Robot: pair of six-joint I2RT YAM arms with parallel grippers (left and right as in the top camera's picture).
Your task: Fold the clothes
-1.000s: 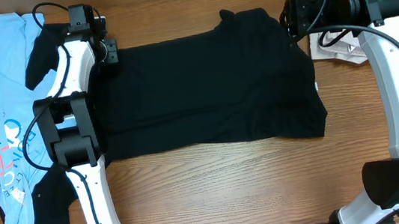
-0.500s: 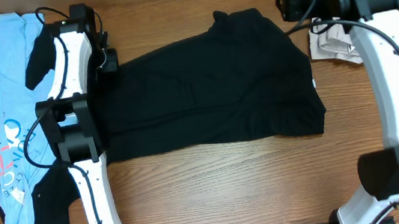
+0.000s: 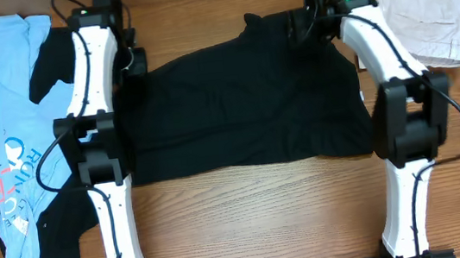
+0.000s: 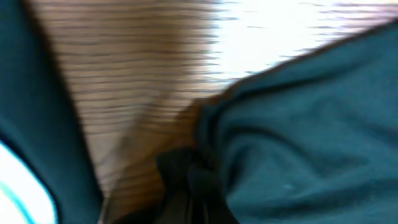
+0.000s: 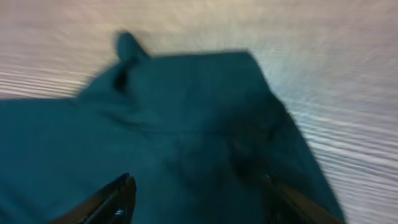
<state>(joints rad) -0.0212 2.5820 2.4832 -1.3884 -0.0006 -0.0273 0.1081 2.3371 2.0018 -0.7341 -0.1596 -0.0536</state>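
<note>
The opposite corner is already in my left gripper, so next my right gripper needs to come down onto the T-shirt's far corner (image 3: 298, 14) (image 5: 245, 63) by the beige pile and close on its fold.
The large black T-shirt (image 3: 236, 102) lies spread across the middle of the wooden table. My left gripper (image 3: 133, 67) is at the shirt's far left corner, and the cloth rises toward it. In the blurred left wrist view its fingers (image 4: 186, 186) are shut on bunched black fabric (image 4: 298, 137). My right gripper (image 3: 303, 27) hovers over the shirt's far right corner. In the right wrist view its fingers (image 5: 199, 198) are partly open and empty above the dark cloth (image 5: 186, 106).
A light-blue printed tee (image 3: 4, 129) lies along the left edge. Black garment parts lie at the far left (image 3: 47, 59) and the front left (image 3: 57, 248). A pile of beige and white clothes (image 3: 420, 7) sits at the far right corner.
My right arm has swung left from the beige pile to above the shirt's far right corner. My left gripper has moved slightly to the right, with the shirt's corner in it.
</note>
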